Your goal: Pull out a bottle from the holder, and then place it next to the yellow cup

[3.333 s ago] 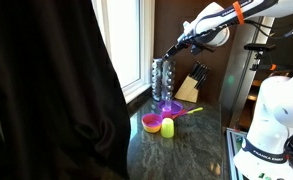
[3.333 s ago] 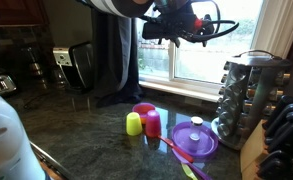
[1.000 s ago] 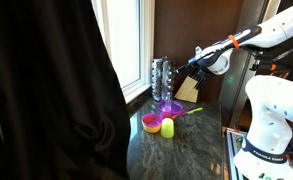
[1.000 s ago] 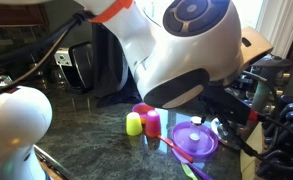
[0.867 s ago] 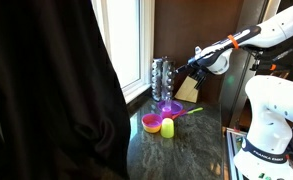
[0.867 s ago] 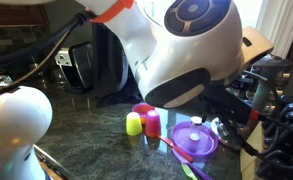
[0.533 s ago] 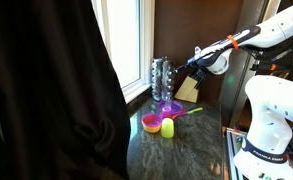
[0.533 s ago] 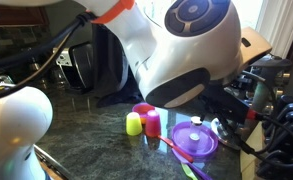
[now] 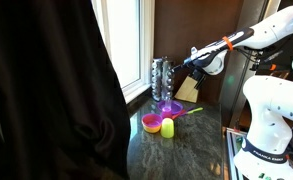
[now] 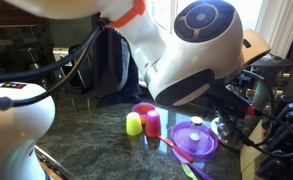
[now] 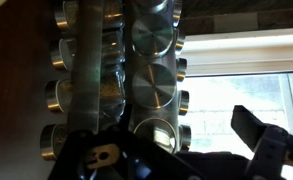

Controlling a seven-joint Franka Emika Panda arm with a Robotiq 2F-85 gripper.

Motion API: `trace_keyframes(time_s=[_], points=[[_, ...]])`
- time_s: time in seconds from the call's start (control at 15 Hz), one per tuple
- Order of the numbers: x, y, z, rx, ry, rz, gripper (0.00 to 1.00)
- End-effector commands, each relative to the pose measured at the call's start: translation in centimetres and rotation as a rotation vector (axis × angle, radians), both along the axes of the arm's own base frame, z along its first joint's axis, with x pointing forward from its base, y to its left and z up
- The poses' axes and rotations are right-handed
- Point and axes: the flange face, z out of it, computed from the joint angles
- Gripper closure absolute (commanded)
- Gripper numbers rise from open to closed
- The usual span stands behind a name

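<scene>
My gripper shifts to the left in the wrist view and closer to the rack next, fingers around a jar lid (image 9: 170, 70) (image 11: 155, 131). The lids sit off-center between the fingers.
The holder (image 9: 162, 78) is a tall silvery rack of small glass bottles by the window; in the wrist view it (image 11: 136, 70) fills the left and middle, with round metal bottle lids facing me. My gripper (image 9: 187, 62) is level with the rack's upper tiers, just beside it and open. In the wrist view the gripper (image 11: 171, 138) has its dark fingers (image 11: 258, 135) spread wide, and the lowest visible bottle (image 11: 156, 132) sits between them, untouched as far as I can tell. The yellow cup (image 9: 168, 128) (image 10: 134, 123) stands on the dark counter, away from the rack.
A pink bowl (image 9: 151, 123) (image 10: 142, 118) touches the yellow cup. A purple plate (image 9: 170, 107) (image 10: 194, 139) lies between cup and rack. A wooden knife block (image 9: 189, 88) stands beside the rack. The arm's bulk (image 10: 201, 55) blocks much of an exterior view.
Over the last second the arm has edged slightly closer to the rack. Three seconds ago it hung higher above the rack. The jaws have stayed open.
</scene>
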Motion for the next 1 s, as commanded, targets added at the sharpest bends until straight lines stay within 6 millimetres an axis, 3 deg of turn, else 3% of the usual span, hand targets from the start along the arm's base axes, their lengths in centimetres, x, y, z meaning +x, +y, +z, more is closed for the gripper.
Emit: trace_keyframes(time_s=[0.0,0.33,0.47,0.67,0.93], points=[[0.6,-1.0,-0.2,-0.009,-0.037,-0.018,0.00],[1.1,-1.7,-1.5,-0.014,-0.040,-0.031,0.01],[1.4,-1.9,-2.0,-0.011,-0.039,-0.033,0.15],[1.6,-2.0,-2.4,-0.007,-0.037,-0.030,0.49],[1.8,-2.0,-2.4,-0.019,-0.041,-0.029,0.76]])
